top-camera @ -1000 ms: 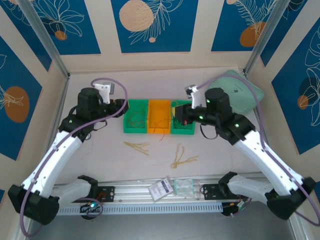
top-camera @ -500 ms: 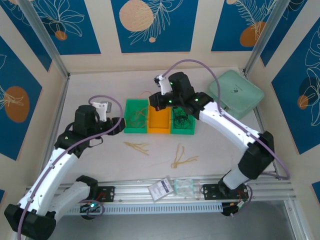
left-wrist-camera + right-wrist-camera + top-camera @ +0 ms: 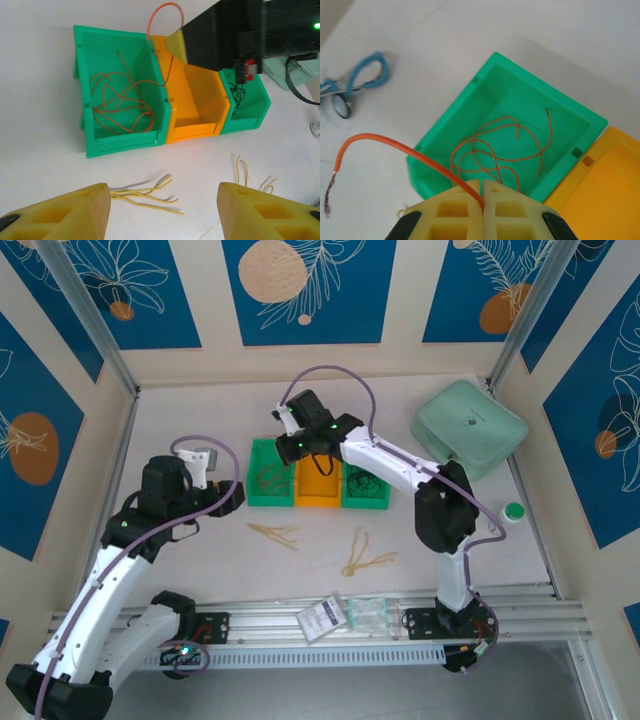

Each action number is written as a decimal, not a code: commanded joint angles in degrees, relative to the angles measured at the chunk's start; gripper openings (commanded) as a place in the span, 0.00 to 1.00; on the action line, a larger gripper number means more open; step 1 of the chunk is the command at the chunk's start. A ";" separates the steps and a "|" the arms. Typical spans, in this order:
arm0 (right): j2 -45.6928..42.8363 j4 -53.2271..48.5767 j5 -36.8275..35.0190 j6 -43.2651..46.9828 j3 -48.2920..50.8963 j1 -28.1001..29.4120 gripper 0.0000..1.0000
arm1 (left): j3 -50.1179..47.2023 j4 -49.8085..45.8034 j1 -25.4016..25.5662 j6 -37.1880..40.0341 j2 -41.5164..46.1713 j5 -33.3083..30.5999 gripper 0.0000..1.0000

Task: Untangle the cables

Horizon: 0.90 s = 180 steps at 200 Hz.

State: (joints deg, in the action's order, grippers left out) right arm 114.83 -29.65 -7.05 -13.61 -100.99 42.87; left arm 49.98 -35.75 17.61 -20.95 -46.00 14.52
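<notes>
The right gripper should go down toward the tangled red wires in the green bin below and let go of the held wire there, since that wire trails down into the bin.
My right gripper [image 3: 483,192] is shut on a red wire [image 3: 395,145] that arches up to a frayed end. It hovers over the left green bin [image 3: 445,165], which holds several tangled red wires [image 3: 505,145]. In the top view the right gripper [image 3: 289,447] hangs at that bin's [image 3: 262,498] far edge. The left gripper [image 3: 162,212] is open above a small bunch of pale yellow wires [image 3: 145,192] on the table. A second yellow bunch [image 3: 365,558] lies to the right. Dark wires [image 3: 235,92] sit in the right green bin [image 3: 252,107].
An orange bin [image 3: 197,107] stands between the two green ones. A pair of scissors with blue handles lies beyond the left bin. A mint-green lid [image 3: 470,425] sits at the back right, a small green cap [image 3: 513,512] near it, and plastic packets [image 3: 345,615] on the front rail.
The right arm swung left from the right green bin to above the left green bin, carrying the red wire. The left arm drew back a little toward the near left.
</notes>
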 commanded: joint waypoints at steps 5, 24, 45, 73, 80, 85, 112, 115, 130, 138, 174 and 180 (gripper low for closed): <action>4.22 -7.81 -6.96 3.89 -6.03 1.75 0.00 | 1.74 -1.78 -1.26 1.52 0.61 -0.46 0.58; 7.89 -11.66 -8.62 4.85 -9.96 2.39 0.02 | 1.45 -1.38 -1.43 1.53 0.55 0.09 0.57; 10.92 -14.65 -8.51 5.03 -13.50 2.48 0.07 | 1.11 -1.17 -1.64 1.52 0.44 0.80 0.55; 12.91 -15.88 -8.65 5.17 -15.96 2.44 0.13 | 1.09 -1.34 -1.65 1.52 0.46 1.21 0.55; 13.05 -16.03 -8.60 5.09 -16.23 2.48 0.15 | 1.09 -1.43 -1.74 1.53 0.50 1.13 0.54; 13.14 -16.13 -8.56 5.00 -16.42 2.50 0.17 | 1.09 -1.51 -1.78 1.52 0.62 1.12 0.54; 12.53 -16.57 -9.02 4.38 -16.44 2.46 0.22 | 1.26 -1.87 -1.79 1.51 0.93 0.53 0.50; 12.29 -16.50 -9.09 4.28 -16.36 2.47 0.22 | 1.26 -1.87 -1.79 1.52 0.96 0.51 0.50; 10.91 -16.10 -9.30 4.18 -15.42 2.39 0.23 | 1.35 -1.99 -1.87 1.61 1.09 0.50 0.49; 9.80 -15.73 -9.30 4.03 -14.61 2.39 0.23 | 1.27 -1.96 -1.87 1.53 0.94 0.50 0.47; -0.51 -9.68 -5.03 3.68 -3.18 2.30 0.23 | -0.19 -1.00 -1.87 1.02 0.87 2.10 0.43; -2.81 -8.29 -3.14 3.83 -0.47 2.30 0.23 | -0.60 -0.83 -1.88 0.92 0.91 2.41 0.43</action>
State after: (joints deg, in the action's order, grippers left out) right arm 122.17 -42.37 -15.07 -9.28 -108.73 45.25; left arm 50.09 -36.93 16.60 -20.53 -45.74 14.87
